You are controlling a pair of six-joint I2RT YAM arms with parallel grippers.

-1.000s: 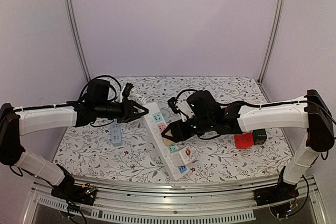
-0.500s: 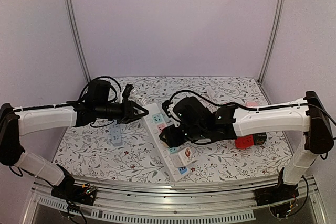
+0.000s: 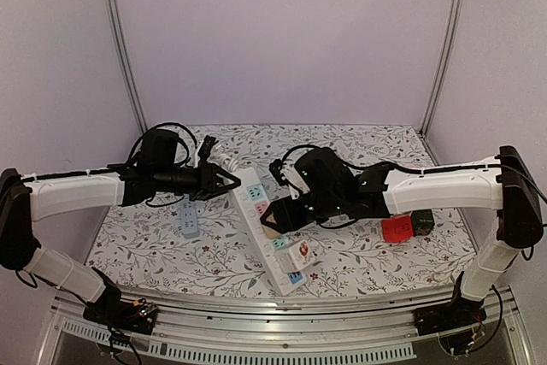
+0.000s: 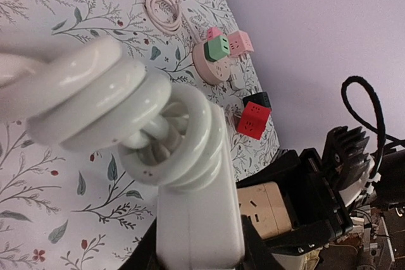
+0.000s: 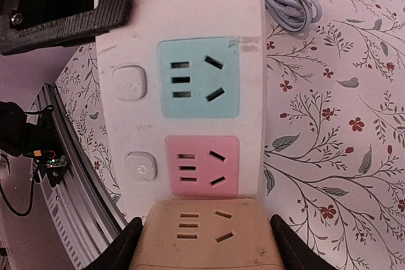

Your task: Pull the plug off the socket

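The right gripper rises off the power strip next. It then brings the plug down onto the tabletop (image 3: 367,243) beside the red cube to release it, since that spot is empty.
A white power strip (image 3: 254,187) is held diagonally above the flowered table, its socket row running toward the near edge. My left gripper (image 3: 234,181) is shut on its far end, just below the coiled white cable (image 4: 126,105); the strip's body (image 4: 197,216) fills the gap between the black fingers. A beige cube plug (image 5: 205,235) sits on the strip just below the pink socket (image 5: 202,165) and the blue socket (image 5: 199,77). My right gripper (image 5: 205,248) is shut on the plug's two sides. I cannot tell whether its pins are seated.
Nearer along the strip are a white-and-red item (image 3: 302,252) and a blue socket (image 3: 296,277). A small grey strip (image 3: 190,221) lies at the left. A red cube (image 3: 397,228) and a dark cube (image 3: 422,222) sit at the right, and a round pink adapter (image 4: 218,58) is further back.
My right wrist swung left over the strip and came back to where it was. The beige plug stays at the same spot on the strip. The left arm has not moved.
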